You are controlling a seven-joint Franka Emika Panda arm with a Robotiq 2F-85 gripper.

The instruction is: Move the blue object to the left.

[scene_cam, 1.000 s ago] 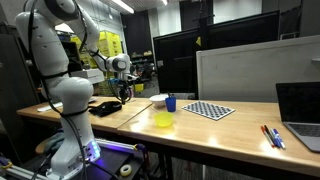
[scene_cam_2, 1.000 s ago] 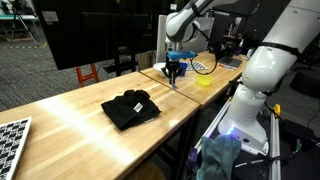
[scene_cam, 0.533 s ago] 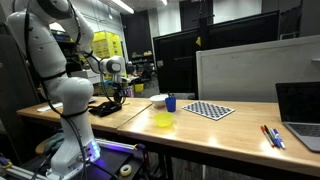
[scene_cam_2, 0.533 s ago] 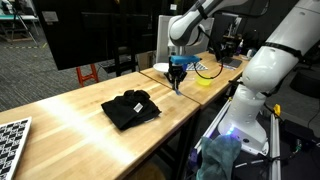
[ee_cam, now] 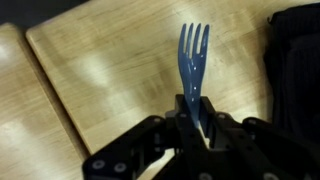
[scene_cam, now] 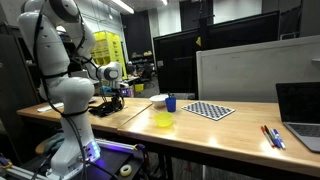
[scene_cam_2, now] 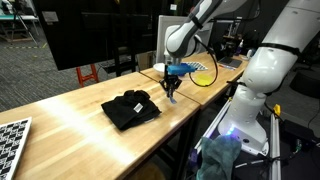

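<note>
The bare wood beside the black cloth lies just below my gripper, so next my gripper will go down a little and release the fork there.
The blue object is a blue plastic fork. My gripper is shut on its handle, tines pointing away from the wrist camera, above the wooden table. In an exterior view my gripper hangs over the table just beside the black cloth. The fork shows below the gripper in one exterior view but is hard to make out in the other.
A yellow bowl, a blue cup, a white bowl and a checkerboard sit further along the table. A laptop and pens lie at the far end. Another checkerboard lies at the near end.
My gripper has carried the fork along the table away from the yellow bowl and towards the black cloth. It stays shut on the fork.
</note>
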